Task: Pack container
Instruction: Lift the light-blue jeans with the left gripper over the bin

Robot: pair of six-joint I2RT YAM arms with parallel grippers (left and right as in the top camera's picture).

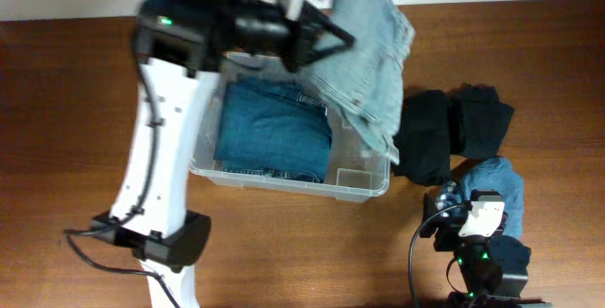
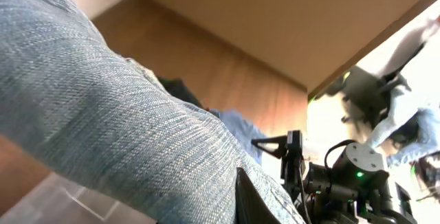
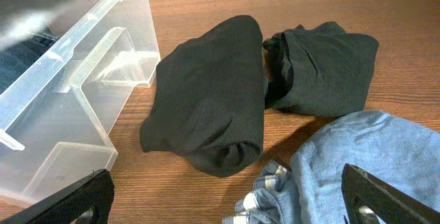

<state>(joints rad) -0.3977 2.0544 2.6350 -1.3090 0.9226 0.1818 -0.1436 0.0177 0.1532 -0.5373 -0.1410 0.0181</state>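
My left gripper will come down to the left in the overhead view next, and it will release the pale pair over the dark blue jeans (image 1: pixel 268 130), as they lie below it there.
The clear container (image 1: pixel 364 187) stands mid-table with folded dark blue jeans (image 1: pixel 274 133) in its left part. My left gripper (image 1: pixel 326 36) is shut on pale blue jeans (image 1: pixel 373 53), held above the container's far right corner and hanging down over its right side. In the left wrist view the pale jeans (image 2: pixel 103 114) cross the frame's left and lower part beside one dark finger (image 2: pixel 251 203). My right gripper (image 3: pixel 230 207) is open and empty, low over the table to the right of the container (image 3: pixel 69 80).
A rolled black garment (image 3: pixel 206 100) and a dark grey one (image 3: pixel 330 66) lie right of the container. A light blue garment (image 3: pixel 357 162) lies under my right gripper. All three show in the overhead view too, with the black one (image 1: pixel 425 138) nearest the container.
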